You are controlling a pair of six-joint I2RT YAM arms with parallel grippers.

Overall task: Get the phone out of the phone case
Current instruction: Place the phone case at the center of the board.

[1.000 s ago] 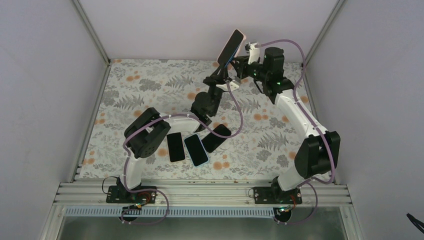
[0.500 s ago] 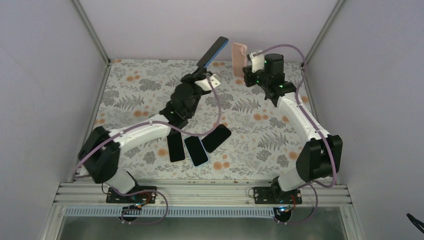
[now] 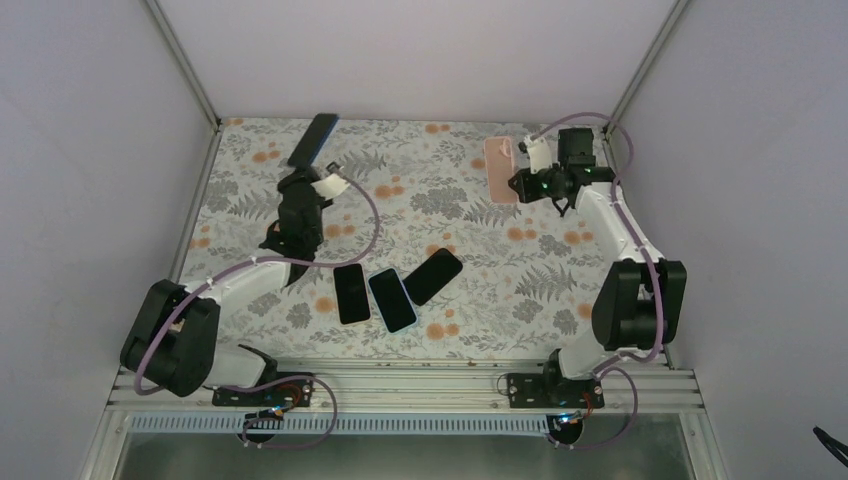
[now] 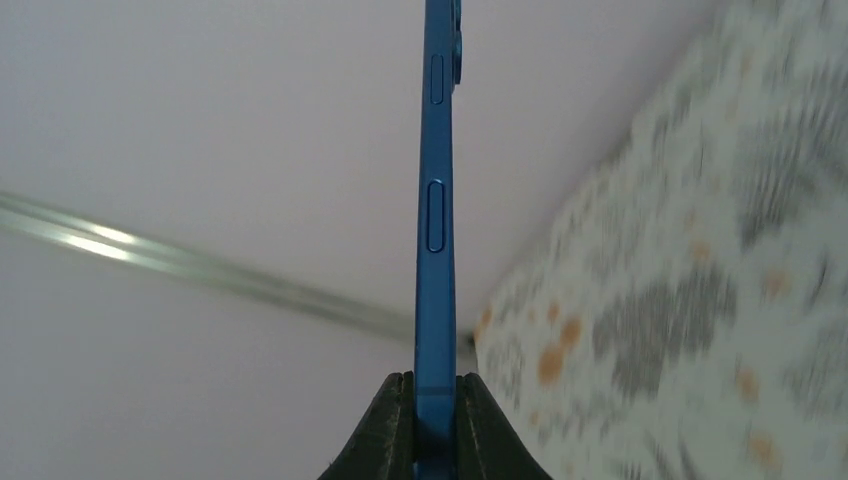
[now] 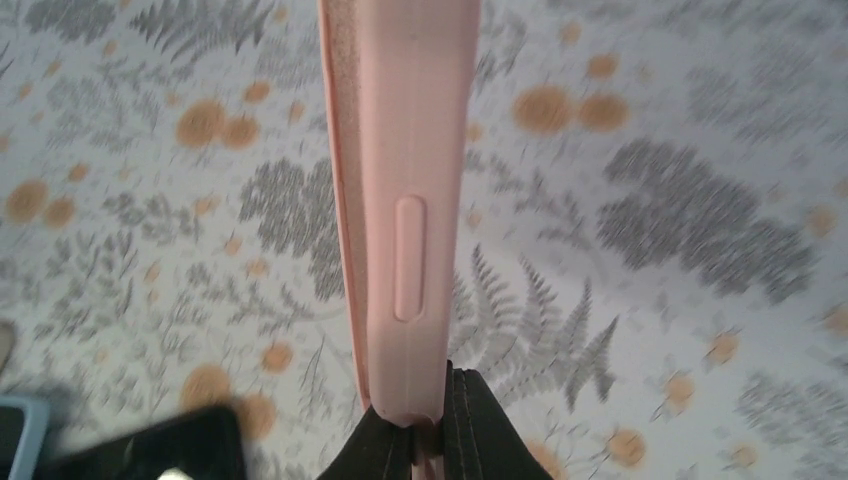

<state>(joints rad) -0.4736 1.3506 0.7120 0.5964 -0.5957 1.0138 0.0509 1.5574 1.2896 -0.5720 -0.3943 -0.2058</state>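
I should move my left gripper down and back onto the open tablecloth next and let go of the blue phone (image 3: 313, 139) there, because the phone is already out of the pink case.
My left gripper (image 3: 299, 178) is shut on the lower end of a blue phone (image 3: 313, 139), held up in the air over the far left of the table. In the left wrist view the phone (image 4: 436, 200) stands edge-on between my fingertips (image 4: 436, 420). My right gripper (image 3: 520, 182) is shut on the edge of the empty pink phone case (image 3: 499, 166), held above the far right of the table. In the right wrist view the case (image 5: 405, 180) rises from my jaws (image 5: 430, 425), its side button bump showing.
Three more phones lie side by side on the floral tablecloth near the front middle: one black (image 3: 351, 293), one with a blue rim (image 3: 392, 299), one black and angled (image 3: 433, 276). Metal frame posts and white walls bound the table. The arm bases sit at the near edge.
The phone and case have come apart. My left arm swung far left with the blue phone. My right arm moved right and down with the pink case.
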